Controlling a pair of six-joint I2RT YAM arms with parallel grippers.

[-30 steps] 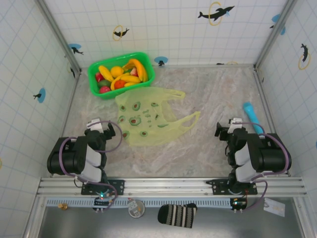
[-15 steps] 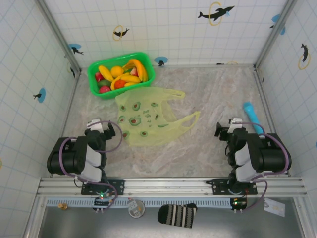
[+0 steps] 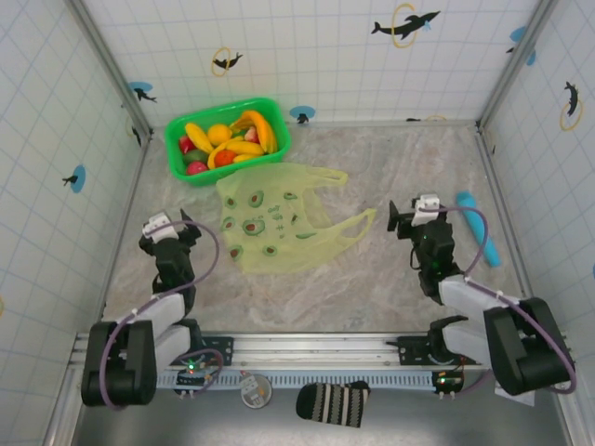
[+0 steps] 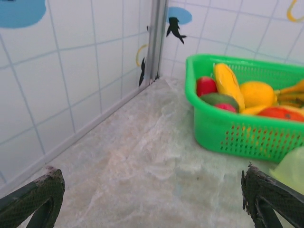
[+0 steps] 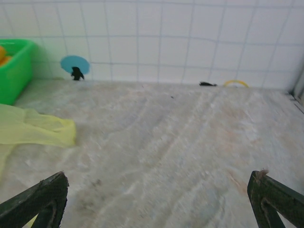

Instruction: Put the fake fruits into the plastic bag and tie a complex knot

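I should next tilt my right gripper down and lower toward the bag [image 3: 270, 228] onto the near handle's tip [image 3: 371, 215], which sticks out over bare tabletop beside and below it.
The fake fruits [image 3: 226, 139], yellow bananas with red and orange pieces, lie piled in a green basket [image 3: 275, 124] at the back left; the left wrist view shows the fruits [image 4: 227, 83] too. The plastic bag [image 3: 270, 228], yellow-green with avocado prints, lies flat mid-table with its handle loops spread to the right. No knot is in view. My left gripper [image 3: 167, 232] hangs open left of the bag, nothing between its fingers [image 4: 40, 194]. My right gripper [image 3: 414, 218] is open right of the bag's handle [image 5: 40, 132], with bare table between its fingertips [image 5: 275, 197].
A cyan cylinder [image 3: 479, 228] lies close to the right of my right gripper. Tiled walls close in the table on three sides. The basket's wall [image 4: 237, 135] stands ahead and right of my left gripper, and a bag edge [image 4: 292, 166] lies by its right finger.
Both arms have unfolded from their tucked pose near the bases. The left gripper has swung out to the left, the right gripper forward toward the bag. Both stayed open.
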